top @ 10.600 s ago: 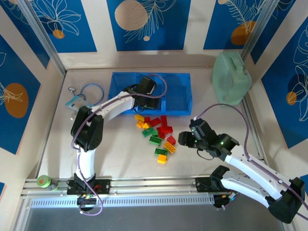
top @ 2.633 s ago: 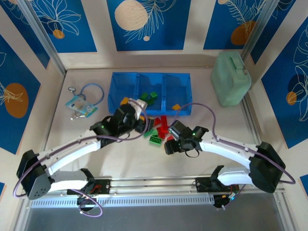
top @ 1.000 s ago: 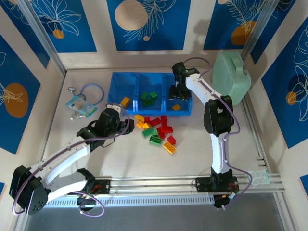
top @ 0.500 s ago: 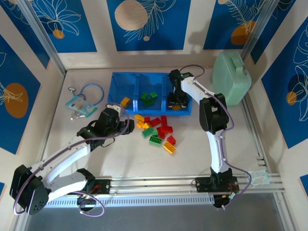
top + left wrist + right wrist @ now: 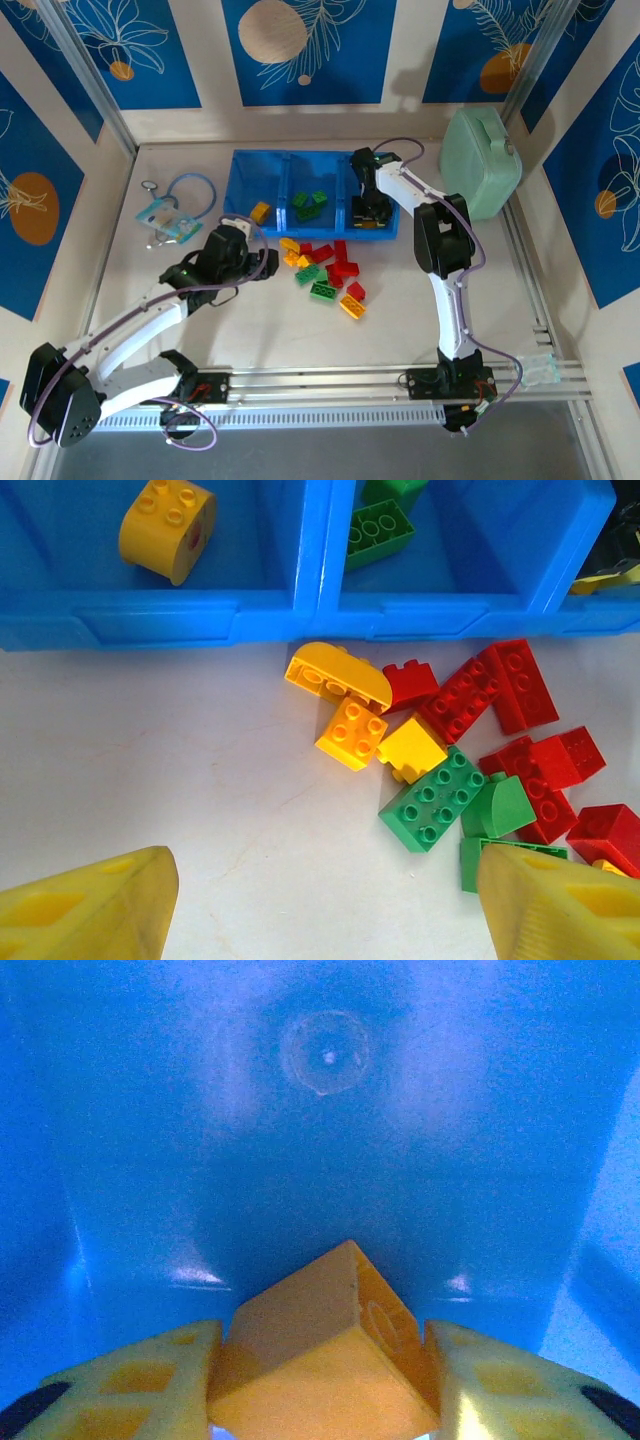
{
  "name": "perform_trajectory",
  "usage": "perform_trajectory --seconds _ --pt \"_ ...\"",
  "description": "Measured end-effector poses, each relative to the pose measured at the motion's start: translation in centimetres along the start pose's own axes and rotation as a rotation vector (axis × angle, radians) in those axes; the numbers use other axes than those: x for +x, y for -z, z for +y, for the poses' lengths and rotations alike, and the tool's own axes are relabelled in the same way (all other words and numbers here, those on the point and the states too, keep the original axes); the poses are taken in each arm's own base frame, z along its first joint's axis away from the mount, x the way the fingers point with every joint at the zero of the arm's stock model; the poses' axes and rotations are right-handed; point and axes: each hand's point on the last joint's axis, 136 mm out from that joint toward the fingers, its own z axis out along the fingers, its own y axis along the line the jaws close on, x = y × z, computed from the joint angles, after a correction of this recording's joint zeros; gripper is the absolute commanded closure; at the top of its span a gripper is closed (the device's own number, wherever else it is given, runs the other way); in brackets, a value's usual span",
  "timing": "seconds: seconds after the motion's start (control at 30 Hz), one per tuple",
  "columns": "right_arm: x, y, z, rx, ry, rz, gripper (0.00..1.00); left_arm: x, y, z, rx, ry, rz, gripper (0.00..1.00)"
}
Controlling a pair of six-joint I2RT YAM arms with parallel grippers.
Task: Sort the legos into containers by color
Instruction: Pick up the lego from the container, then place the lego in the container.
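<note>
The lego in my right gripper comes up out of its section of the tray next. It swings past the green legos for release over the yellow lego's section [image 5: 256, 192], where the color matches.
The containers are three compartments of one blue tray [image 5: 315, 156]. My right gripper [image 5: 368, 214] reaches into the right compartment [image 5: 320, 1140] and is shut on a yellow lego [image 5: 310, 1340], whose sides touch both yellow fingers. A yellow lego [image 5: 260, 211] lies in the left compartment, and green legos [image 5: 308, 203] lie in the middle one. Loose red, green and yellow legos [image 5: 326, 270] form a pile on the table in front of the tray. My left gripper [image 5: 262, 262] hangs open just left of that pile [image 5: 450, 750], nothing between its fingers [image 5: 90, 910].
A pale green lidded box [image 5: 480, 165] stands right of the tray. A loop of blue tubing with a small packet [image 5: 172, 212] lies to the tray's left. A green-capped bottle sits by the near left rail. Walls close in the table's back and sides.
My right gripper came down from over the lego pile into the right compartment and closed on the yellow lego there. The left arm has moved to just left of the pile.
</note>
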Motion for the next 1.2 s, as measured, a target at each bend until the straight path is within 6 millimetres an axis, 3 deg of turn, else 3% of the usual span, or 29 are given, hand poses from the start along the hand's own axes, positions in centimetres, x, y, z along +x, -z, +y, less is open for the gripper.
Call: perform_trajectory --seconds 0.17,0.27,0.33,0.5,0.67,0.77,0.9,1.03,1.2 --pt "-0.3 1.2 0.0 0.034 0.014 -0.028 0.65 -1.2 1.6 -0.2 0.013 0.002 -0.052 0.22" --pt "-1.7 4.2 0.8 0.029 0.025 -0.105 0.66 -2.9 3.5 -0.3 0.016 0.009 -0.117 0.23" --pt "-3.0 7.4 2.0 0.01 0.039 -0.188 0.65 -4.1 4.9 -0.4 0.019 0.014 -0.166 0.23" --pt "-5.0 15.7 8.0 -0.121 0.11 -0.403 0.65 -5.8 7.8 -0.2 0.028 0.031 -0.266 0.23" --pt "-4.6 19.5 15.8 -0.298 0.221 -0.482 0.65 -5.7 9.0 0.1 0.03 0.035 -0.285 0.23" --pt "-4.3 18.8 20.1 -0.366 0.276 -0.486 0.66 -5.5 9.4 0.3 0.029 0.035 -0.283 0.23" --pt "-2.8 15.1 24.1 -0.406 0.323 -0.421 0.65 -5.2 10.0 0.5 0.031 0.035 -0.286 0.23" --pt "-2.1 12.6 25.8 -0.428 0.328 -0.375 0.65 -4.9 10.3 0.7 0.029 0.035 -0.282 0.23" --pt "-2.6 12.0 26.7 -0.456 0.322 -0.387 0.62 -4.8 10.6 0.8 0.03 0.035 -0.284 0.23"
